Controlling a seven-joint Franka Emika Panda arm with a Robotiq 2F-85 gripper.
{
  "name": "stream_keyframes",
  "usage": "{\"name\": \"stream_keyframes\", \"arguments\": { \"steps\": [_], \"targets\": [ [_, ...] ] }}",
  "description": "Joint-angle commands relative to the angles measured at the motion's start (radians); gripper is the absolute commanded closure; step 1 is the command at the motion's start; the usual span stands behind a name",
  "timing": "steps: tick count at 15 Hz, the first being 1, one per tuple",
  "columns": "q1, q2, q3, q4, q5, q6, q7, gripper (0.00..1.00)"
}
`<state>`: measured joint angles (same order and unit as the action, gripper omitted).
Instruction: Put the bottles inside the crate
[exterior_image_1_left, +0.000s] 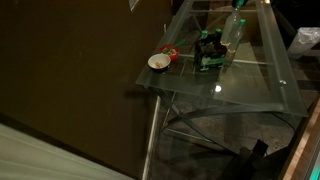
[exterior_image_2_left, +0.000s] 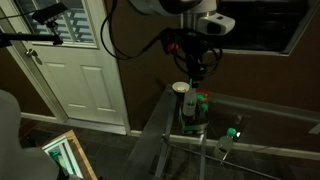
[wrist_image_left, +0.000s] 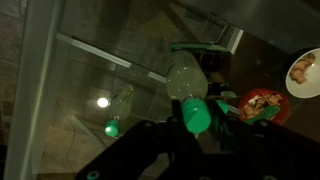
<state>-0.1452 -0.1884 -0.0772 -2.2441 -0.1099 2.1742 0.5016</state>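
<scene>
I will next move my gripper toward the bowls and lower it to release the green bottle inside the dark crate (exterior_image_1_left: 209, 52) (wrist_image_left: 213, 62). The crate is below my gripper, nearer the bowls.
My gripper (wrist_image_left: 196, 122) is shut on the green cap and neck of a clear plastic bottle (wrist_image_left: 186, 80) that hangs below it. Under the bottle lies the dark crate with greenish sides (wrist_image_left: 206, 48). In an exterior view the gripper (exterior_image_2_left: 195, 68) hovers above the crate (exterior_image_2_left: 193, 120) on the glass table. A second clear bottle with a green cap (exterior_image_2_left: 229, 140) stands on the table apart from the crate. It also shows in the other views (exterior_image_1_left: 235, 28) (wrist_image_left: 117, 106). The crate (exterior_image_1_left: 209, 54) sits mid-table.
A white bowl (exterior_image_1_left: 158, 62) (exterior_image_2_left: 180, 87) sits near the table's edge beside a red bowl of food (exterior_image_1_left: 171, 53) (wrist_image_left: 262, 105). The glass table (exterior_image_1_left: 250, 85) has metal legs. A white door (exterior_image_2_left: 85, 70) stands behind.
</scene>
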Motion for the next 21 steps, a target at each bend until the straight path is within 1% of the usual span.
{"name": "stream_keyframes", "arguments": {
  "steps": [1, 4, 8, 12, 21],
  "targets": [
    [0.008, -0.007, 0.021, 0.017, 0.001, -0.01, -0.002, 0.92],
    [0.017, 0.009, 0.034, 0.041, 0.008, -0.022, -0.013, 0.91],
    [0.023, 0.04, 0.05, 0.066, -0.013, 0.011, 0.009, 0.92],
    [0.03, 0.08, 0.056, 0.088, -0.007, 0.023, 0.012, 0.92],
    [0.047, 0.164, 0.048, 0.09, -0.017, 0.117, 0.072, 0.93]
  ]
}}
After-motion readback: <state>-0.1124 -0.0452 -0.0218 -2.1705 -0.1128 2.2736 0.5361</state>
